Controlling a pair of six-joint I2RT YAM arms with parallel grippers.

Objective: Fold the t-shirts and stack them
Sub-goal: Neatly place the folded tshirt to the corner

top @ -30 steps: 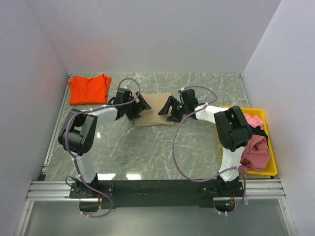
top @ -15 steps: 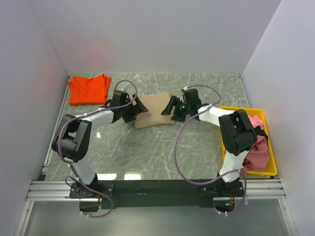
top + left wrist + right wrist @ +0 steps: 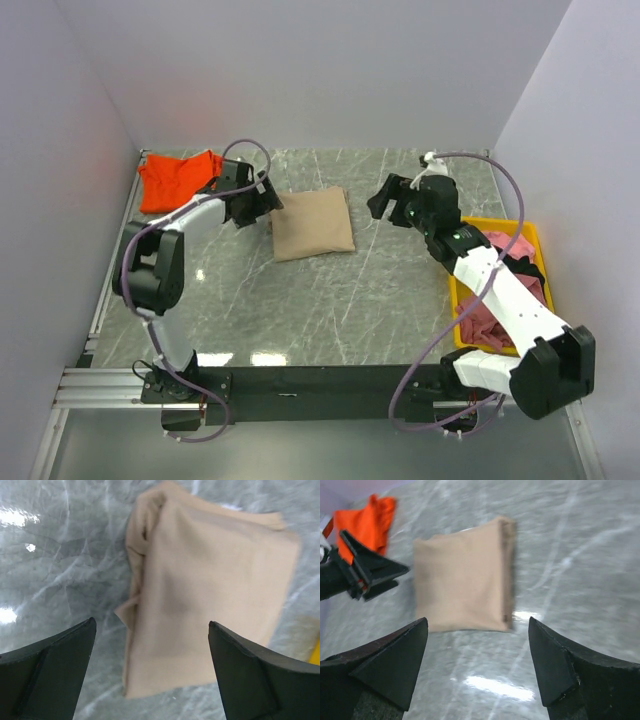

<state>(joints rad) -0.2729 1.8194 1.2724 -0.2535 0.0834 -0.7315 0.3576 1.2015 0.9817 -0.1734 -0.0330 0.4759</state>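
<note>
My left gripper will go down next and close on the tan shirt's edge (image 3: 276,228) (image 3: 132,614) facing the orange-red shirt, because it runs below the gripper between its open fingers.
A tan-beige t-shirt (image 3: 312,223) lies folded into a neat rectangle at the table's middle back; it also shows in the left wrist view (image 3: 210,595) and the right wrist view (image 3: 462,582). An orange-red t-shirt (image 3: 177,180) lies folded at the back left, also seen in the right wrist view (image 3: 367,525). Pink (image 3: 488,315) and dark shirts are heaped in the yellow tray. My left gripper (image 3: 268,200) is open and empty just left of the tan shirt. My right gripper (image 3: 384,205) is open and empty, raised to the tan shirt's right.
A yellow plastic tray (image 3: 540,260) stands at the right edge under my right arm. White walls enclose the marble table (image 3: 330,300) on three sides. A metal rail runs along the near edge by the arm bases.
Both grippers have let go of the tan shirt and drawn apart. The left moved back toward the left; the right arm lifted and swung right toward the tray. The shirt lies flat.
</note>
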